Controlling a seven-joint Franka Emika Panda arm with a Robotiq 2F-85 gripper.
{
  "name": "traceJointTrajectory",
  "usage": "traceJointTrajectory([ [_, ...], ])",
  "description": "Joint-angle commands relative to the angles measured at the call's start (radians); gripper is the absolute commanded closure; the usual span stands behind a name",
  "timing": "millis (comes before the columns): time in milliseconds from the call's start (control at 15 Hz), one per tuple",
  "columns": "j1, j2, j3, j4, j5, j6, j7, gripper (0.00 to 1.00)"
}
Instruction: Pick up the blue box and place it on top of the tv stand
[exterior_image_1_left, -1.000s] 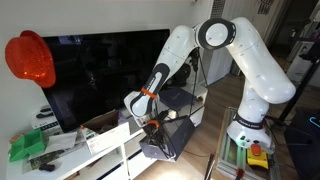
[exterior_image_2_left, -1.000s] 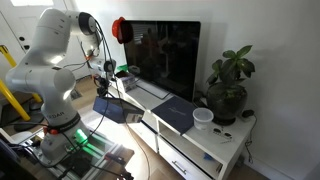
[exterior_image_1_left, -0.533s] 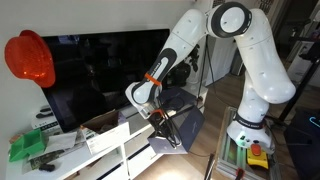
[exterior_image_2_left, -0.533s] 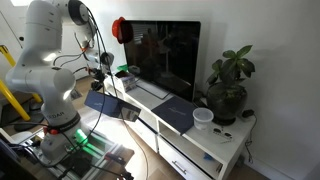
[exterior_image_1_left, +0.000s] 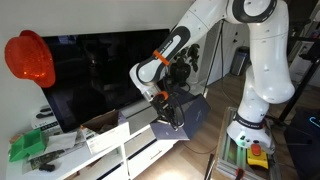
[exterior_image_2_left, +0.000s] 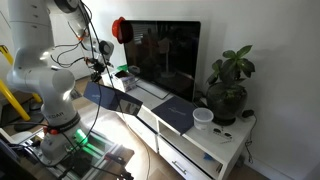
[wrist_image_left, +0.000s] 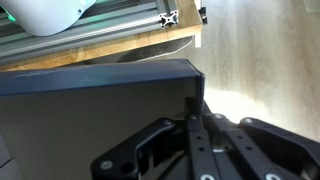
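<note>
The bare stand top before the TV (exterior_image_2_left: 148, 97) lies outward of my gripper. My gripper will swing outward, turn the tilted box level onto it and release.
The blue box (exterior_image_1_left: 188, 114) hangs tilted in the air in front of the tv stand (exterior_image_1_left: 108, 146), about level with its top. My gripper (exterior_image_1_left: 165, 101) is shut on the box's upper wall. In an exterior view the box (exterior_image_2_left: 103, 97) hangs under the gripper (exterior_image_2_left: 101, 74), in front of the middle of the long white stand (exterior_image_2_left: 215, 137). In the wrist view the box's dark wall (wrist_image_left: 90, 100) fills the left, and the fingers (wrist_image_left: 196, 110) pinch its rim.
A big black TV (exterior_image_1_left: 95, 75) stands on the stand. A flat dark blue pad (exterior_image_2_left: 178, 112), a white cup (exterior_image_2_left: 203, 118) and a potted plant (exterior_image_2_left: 228, 88) sit on its far part. A brown cardboard box (exterior_image_1_left: 99, 122) and green items (exterior_image_1_left: 28, 146) lie on the other end. A red object (exterior_image_1_left: 30, 58) hangs beside the TV.
The arm has risen and carried the blue box further up. The grip has not changed.
</note>
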Motion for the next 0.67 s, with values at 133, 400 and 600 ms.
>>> traceJointTrajectory([
  [133, -0.004, -0.164, -0.015, -0.095, -0.065, 0.14, 0.079, 0.99],
  [400, -0.019, -0.147, -0.026, -0.124, -0.171, 0.372, 0.106, 0.99],
  [600, -0.035, -0.083, -0.03, -0.135, -0.161, 0.538, 0.087, 0.99],
])
